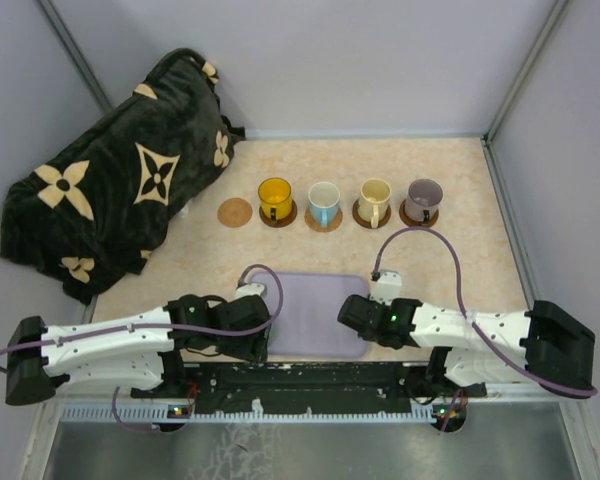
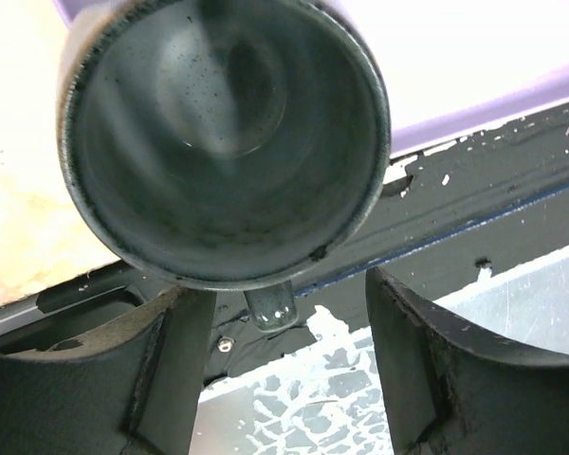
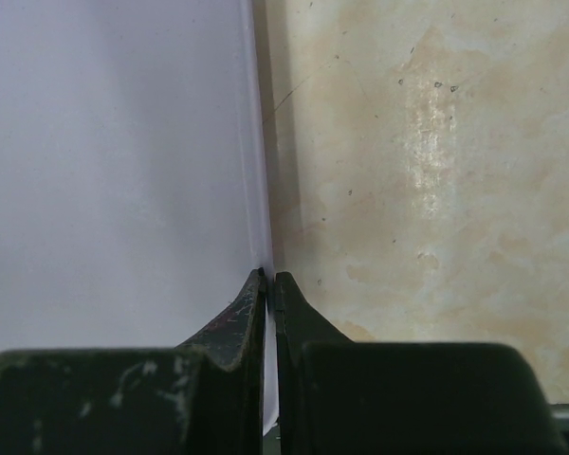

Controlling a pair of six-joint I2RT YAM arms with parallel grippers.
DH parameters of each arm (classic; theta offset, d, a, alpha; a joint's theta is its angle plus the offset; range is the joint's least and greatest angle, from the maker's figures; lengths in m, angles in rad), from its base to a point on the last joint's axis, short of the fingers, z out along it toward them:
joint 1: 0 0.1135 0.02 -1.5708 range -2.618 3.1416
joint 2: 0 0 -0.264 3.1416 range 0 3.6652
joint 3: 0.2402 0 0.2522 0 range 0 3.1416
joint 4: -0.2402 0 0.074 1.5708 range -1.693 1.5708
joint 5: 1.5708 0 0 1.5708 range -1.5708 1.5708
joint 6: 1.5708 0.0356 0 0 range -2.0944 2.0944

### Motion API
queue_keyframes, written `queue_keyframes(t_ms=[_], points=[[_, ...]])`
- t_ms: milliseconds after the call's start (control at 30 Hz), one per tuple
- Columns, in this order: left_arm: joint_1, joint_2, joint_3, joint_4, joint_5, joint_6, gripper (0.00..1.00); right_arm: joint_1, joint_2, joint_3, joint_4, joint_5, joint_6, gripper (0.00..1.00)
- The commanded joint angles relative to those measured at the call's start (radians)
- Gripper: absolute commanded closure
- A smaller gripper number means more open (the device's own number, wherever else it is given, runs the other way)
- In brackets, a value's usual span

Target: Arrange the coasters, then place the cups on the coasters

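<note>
My left gripper should move down a little next, easing toward the grey-green cup (image 2: 218, 142), and close around its handle (image 2: 272, 309), because the handle already points into the gap between my fingers.
Four cups stand in a row at the back, each on a coaster: yellow (image 1: 275, 197), white with blue handle (image 1: 324, 203), cream (image 1: 374, 200), purple-grey (image 1: 423, 198). One bare coaster (image 1: 235, 212) lies left of them. A grey-green cup (image 2: 218, 142) fills the left wrist view, seen from above. Its handle (image 2: 270, 308) points between the spread fingers of my left gripper (image 2: 283, 284), which is open and not clamped on it. My left gripper (image 1: 255, 335) hides this cup in the top view. My right gripper (image 3: 270, 275) is shut with its tips over the tray's right edge.
The lavender tray (image 1: 315, 300) lies between both grippers near the front edge. A black blanket with tan flowers (image 1: 120, 190) is heaped at the back left. Walls close in the table on three sides. The black base rail (image 1: 310, 380) runs along the front.
</note>
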Motion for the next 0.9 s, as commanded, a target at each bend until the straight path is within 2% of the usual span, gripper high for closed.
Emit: queue_keyframes(t_ms=[0, 200, 367, 467, 867], points=[[-0.009, -0.003, -0.03, 0.037, -0.068, -0.058, 0.3, 0.004, -0.022, -0.008, -0.032, 0.034, 0.025, 0.97], [-0.011, 0.003, -0.045, 0.049, -0.088, -0.076, 0.32, 0.004, -0.014, -0.012, -0.022, 0.027, 0.024, 0.84], [-0.013, 0.016, -0.057, 0.066, -0.09, -0.082, 0.37, 0.005, 0.002, -0.006, -0.022, 0.028, 0.022, 0.57], [-0.018, 0.017, -0.057, 0.073, -0.096, -0.086, 0.46, 0.005, 0.007, -0.005, -0.023, 0.03, 0.025, 0.45], [-0.052, 0.043, -0.054, 0.073, -0.177, -0.101, 0.77, 0.005, 0.002, -0.009, -0.026, 0.046, 0.034, 0.4]])
